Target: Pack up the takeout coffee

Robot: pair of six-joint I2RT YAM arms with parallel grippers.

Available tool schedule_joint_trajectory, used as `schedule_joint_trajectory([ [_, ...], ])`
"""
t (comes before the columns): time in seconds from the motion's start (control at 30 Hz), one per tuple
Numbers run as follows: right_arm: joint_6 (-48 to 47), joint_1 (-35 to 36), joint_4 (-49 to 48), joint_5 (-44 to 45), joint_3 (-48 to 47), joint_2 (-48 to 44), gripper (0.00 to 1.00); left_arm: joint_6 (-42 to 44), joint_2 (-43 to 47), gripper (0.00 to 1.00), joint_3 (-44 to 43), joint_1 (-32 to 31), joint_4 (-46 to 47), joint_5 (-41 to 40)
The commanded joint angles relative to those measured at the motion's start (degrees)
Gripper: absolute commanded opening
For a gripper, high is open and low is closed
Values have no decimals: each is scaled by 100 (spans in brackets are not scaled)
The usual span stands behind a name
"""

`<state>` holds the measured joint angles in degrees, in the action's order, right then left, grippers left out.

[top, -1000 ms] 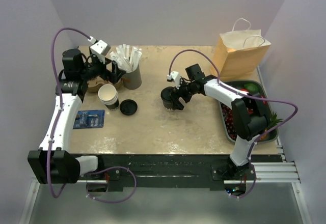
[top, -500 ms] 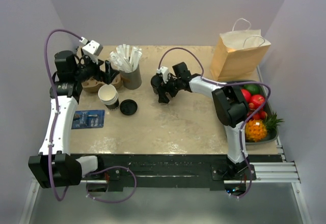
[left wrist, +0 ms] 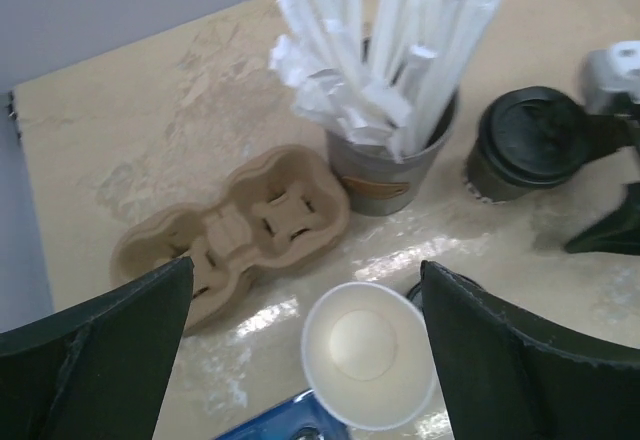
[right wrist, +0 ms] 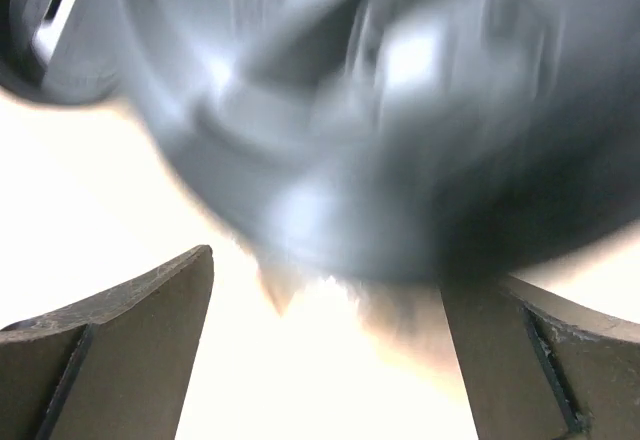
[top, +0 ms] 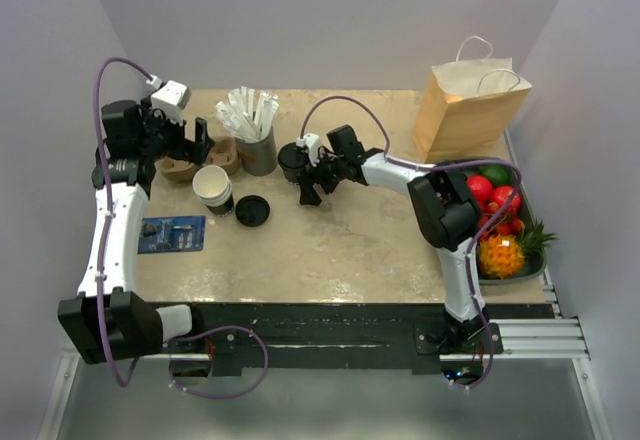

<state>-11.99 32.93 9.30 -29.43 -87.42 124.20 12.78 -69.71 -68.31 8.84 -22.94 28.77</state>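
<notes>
I will next turn my left gripper and lower its open fingers on both sides of the cup carrier's middle bridge (left wrist: 228, 228), because that bridge is below and is narrower than either of the carrier's holes.
The takeout coffee (top: 292, 158), a dark cup with a black lid, stands upright beside the straw holder; it also shows in the left wrist view (left wrist: 525, 145). My right gripper (top: 304, 176) is open, with its fingertips just at the cup's right side. In the right wrist view the gripper (right wrist: 327, 260) has its jaws wide apart and the blurred lid (right wrist: 350, 110) lies beyond the tips. My left gripper (top: 200, 144) is open and empty, hovering over the cardboard cup carrier (left wrist: 230, 228) and the stack of lidless cups (left wrist: 370, 355).
A grey holder of wrapped straws (top: 258, 138) stands behind the lidless cups (top: 214, 188). A loose black lid (top: 251, 210) and a blue card (top: 173, 233) lie at front left. A brown paper bag (top: 470, 110) stands at back right, with a fruit tray (top: 518, 276) in front of it.
My right gripper has moved left and back with the coffee cup, which now stands next to the straw holder. My left gripper has drawn back a little to the left.
</notes>
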Motion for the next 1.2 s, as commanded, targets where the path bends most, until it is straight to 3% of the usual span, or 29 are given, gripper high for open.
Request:
schedule_joint_trajectory([
  [0.0,21,-181,203,-19,549,-1219,97,349,-788,99,-761,223,-666,-1074],
  [0.13,-66,-234,537,103,1234,-2135,98,-336,-1640,93,-1508,399,-984,-1550],
  [0.23,-75,-234,966,341,1394,-2681,98,-706,-1931,86,-1579,390,-774,-1541],
  [0.33,-530,-225,1694,350,1307,-3067,98,-313,-2413,83,-1920,390,-791,-1156],
  [0.53,-1954,-348,3629,-194,437,-3156,96,2664,-3213,79,-3053,609,-2072,495],
  [0.7,-2123,-366,3561,-361,375,-3122,93,5099,-4557,76,-4995,715,-4529,770],
  [0.73,-2193,-366,3631,-362,279,-3095,93,5251,-5004,76,-5660,715,-4787,796],
  [0.8,-2264,-410,3693,-266,155,-3060,93,5613,-5376,73,-6139,707,-5245,858],
  [0.97,-2282,-533,3570,-204,234,-3174,93,7289,-5307,71,-5324,654,-5247,394],
  [1.17,-2167,-568,3535,-63,489,-3332,93,7678,-5298,69,-5166,619,-5247,567],
])
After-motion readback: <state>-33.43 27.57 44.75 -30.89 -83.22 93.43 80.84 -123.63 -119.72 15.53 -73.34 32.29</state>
